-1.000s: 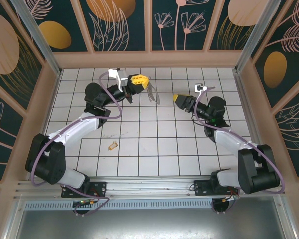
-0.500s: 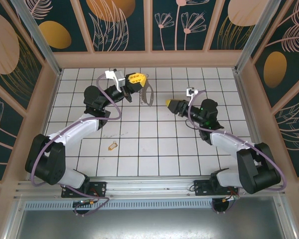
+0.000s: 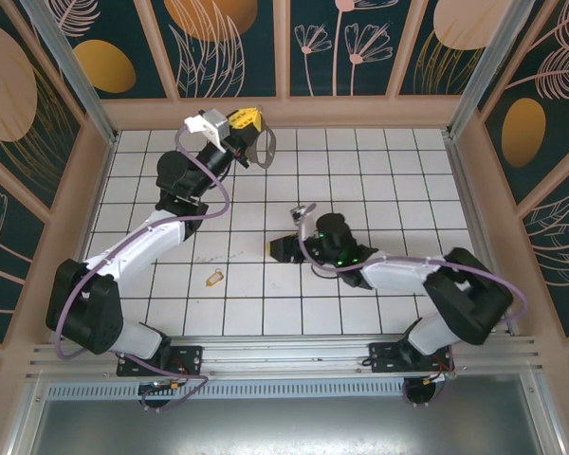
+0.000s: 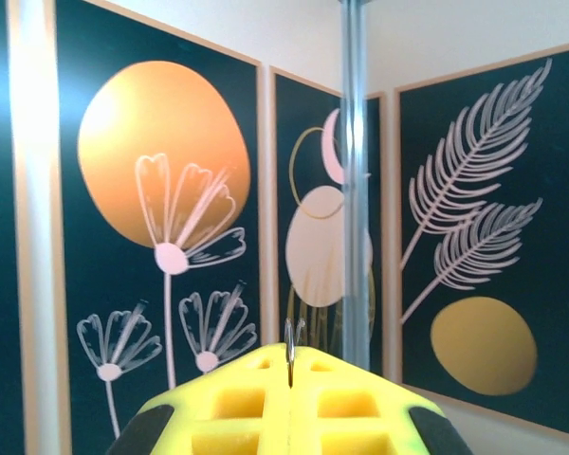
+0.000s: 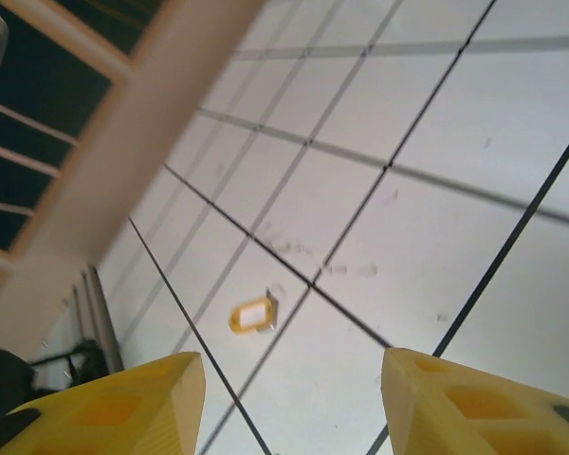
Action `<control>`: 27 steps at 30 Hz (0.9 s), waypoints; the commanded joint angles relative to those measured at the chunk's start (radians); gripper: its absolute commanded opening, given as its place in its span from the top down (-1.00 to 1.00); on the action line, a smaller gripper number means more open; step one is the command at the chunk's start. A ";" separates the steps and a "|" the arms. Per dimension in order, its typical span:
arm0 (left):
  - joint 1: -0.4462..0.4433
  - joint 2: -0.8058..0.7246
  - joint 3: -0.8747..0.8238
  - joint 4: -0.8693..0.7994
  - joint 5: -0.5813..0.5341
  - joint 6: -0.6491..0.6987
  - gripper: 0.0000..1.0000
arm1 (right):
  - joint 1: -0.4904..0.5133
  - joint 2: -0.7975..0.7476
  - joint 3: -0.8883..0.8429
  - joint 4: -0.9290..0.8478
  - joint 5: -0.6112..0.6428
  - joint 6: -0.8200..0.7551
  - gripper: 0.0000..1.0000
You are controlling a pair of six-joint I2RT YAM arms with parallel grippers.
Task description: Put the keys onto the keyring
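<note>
The yellow key tag lies flat ahead of the right gripper's fingers, so the robot will next move that gripper across the tiles and down onto the tag's metal ring (image 3: 219,273) (image 5: 271,307), with its fingers tilting down.
The key (image 3: 213,278) tag is a tiny yellow piece lying flat on the white tiles at the front left. In the right wrist view the key (image 5: 251,315) tag lies ahead of the fingers, a tile or so beyond them. My right gripper (image 3: 281,248) hovers low over the tiles right of the key tag, open and with nothing between its yellow fingers (image 5: 114,403). My left gripper (image 3: 249,123) is raised near the back wall, shut on the keyring (image 3: 263,152), which hangs below it. Its thin wire (image 4: 289,349) sticks up between the shut yellow pads (image 4: 237,408).
The wooden frame and patterned wall panels (image 3: 284,47) close the cell on the back and sides. A side rail (image 5: 123,171) runs past the key tag's far side. A purple cable (image 3: 204,175) loops beside the left arm. White tiles (image 3: 360,171) stretch across the back right.
My right arm has swung from the back right down to the middle, toward the key tag, still open. My left gripper has risen toward the back wall with the keyring.
</note>
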 commanded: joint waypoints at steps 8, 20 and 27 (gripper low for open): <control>0.065 0.015 0.115 -0.071 -0.049 0.042 1.00 | 0.149 0.353 0.405 -0.239 0.027 -0.200 0.01; 0.153 0.023 0.114 -0.014 -0.012 -0.074 1.00 | 0.188 0.587 0.651 -0.396 -0.014 -0.316 0.10; 0.155 0.026 0.119 -0.013 -0.003 -0.079 1.00 | 0.211 0.621 0.682 -0.420 -0.033 -0.338 0.16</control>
